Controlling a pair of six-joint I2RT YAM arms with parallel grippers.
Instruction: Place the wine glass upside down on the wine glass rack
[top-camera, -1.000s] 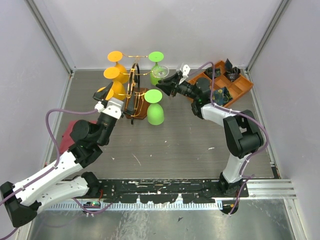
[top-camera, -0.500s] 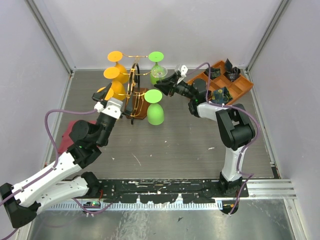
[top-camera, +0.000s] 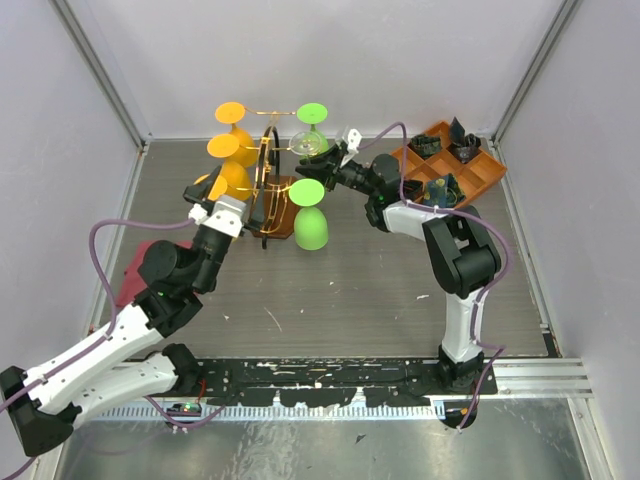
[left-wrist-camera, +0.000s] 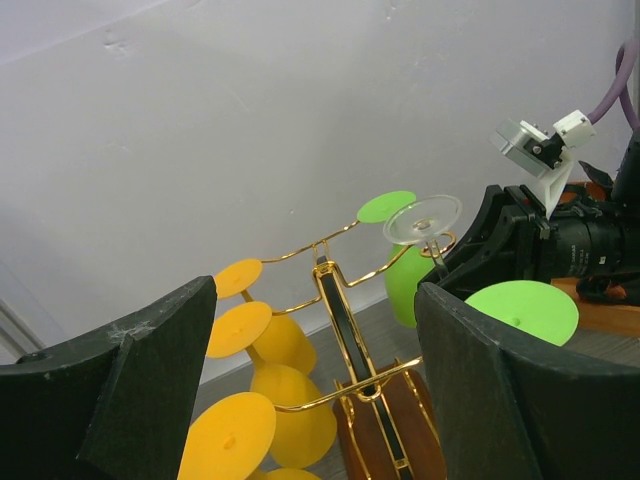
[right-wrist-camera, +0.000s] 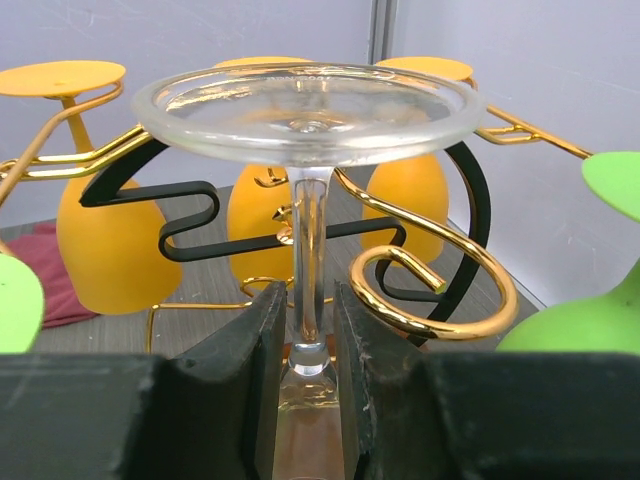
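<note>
My right gripper turns next, brings the glass's stem into the gold curled arm end (top-camera: 317, 150) (right-wrist-camera: 428, 272), lowers and releases. The glass's foot is above that curl, but the glass's stem is outside it.
The clear wine glass (right-wrist-camera: 305, 110) is upside down, foot up, with its stem (right-wrist-camera: 310, 250) between the fingers of my right gripper (right-wrist-camera: 305, 300), which is shut on it. In the top view this glass (top-camera: 308, 146) is at the right side of the wine glass rack (top-camera: 268, 172), beside a gold curled arm end (right-wrist-camera: 432, 290) and to the right of the black loop (right-wrist-camera: 470, 200). My left gripper (left-wrist-camera: 315, 290) is open and empty, just left of and in front of the rack (left-wrist-camera: 345, 330); it also shows in the top view (top-camera: 207, 190).
Three orange glasses (top-camera: 230, 170) hang upside down on the rack's left arms. Two green glasses (top-camera: 311, 225) are upside down on its right side. An orange compartment tray (top-camera: 470, 170) stands at the back right. A red cloth (top-camera: 133, 268) lies at the left.
My right gripper has moved left toward the rack with the clear glass, bringing its foot up to the gold arm ends. The left arm has not moved.
</note>
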